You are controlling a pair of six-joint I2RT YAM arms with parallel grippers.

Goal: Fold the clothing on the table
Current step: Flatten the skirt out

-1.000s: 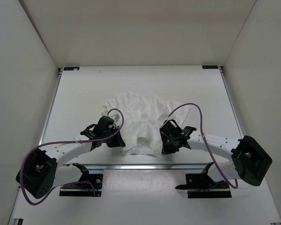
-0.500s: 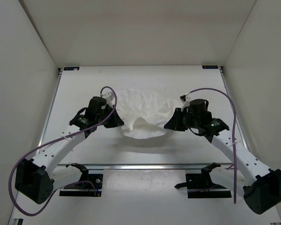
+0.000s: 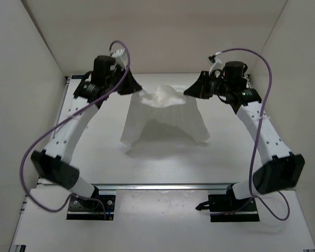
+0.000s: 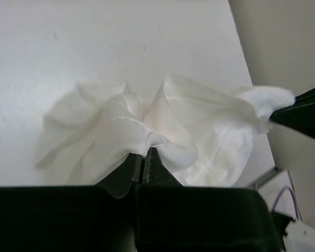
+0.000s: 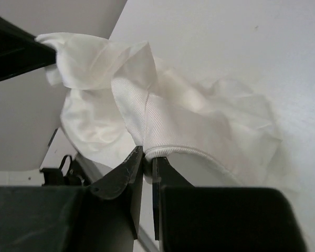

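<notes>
The garment hangs bunched in the air, so the robot's right gripper will next draw back, lower its corner of the garment onto the bare table before the metal bar and let go of it.
The clothing, a thin white pleated garment, hangs in the air between both arms over the far half of the table, its lower edge draping down. My left gripper is shut on the garment's upper left corner; in the left wrist view the cloth bunches out from the closed tips. My right gripper is shut on the upper right corner, and the right wrist view shows a hemmed edge pinched between its fingers.
White walls enclose the table on the left, right and back. Metal rails run along the near edge, with the two arm bases below them. Purple cables loop beside each arm.
Both arms have lifted the garment off the table and carried it toward the far side, stretching it between them. It lay bunched across the middle of the table a second ago.
</notes>
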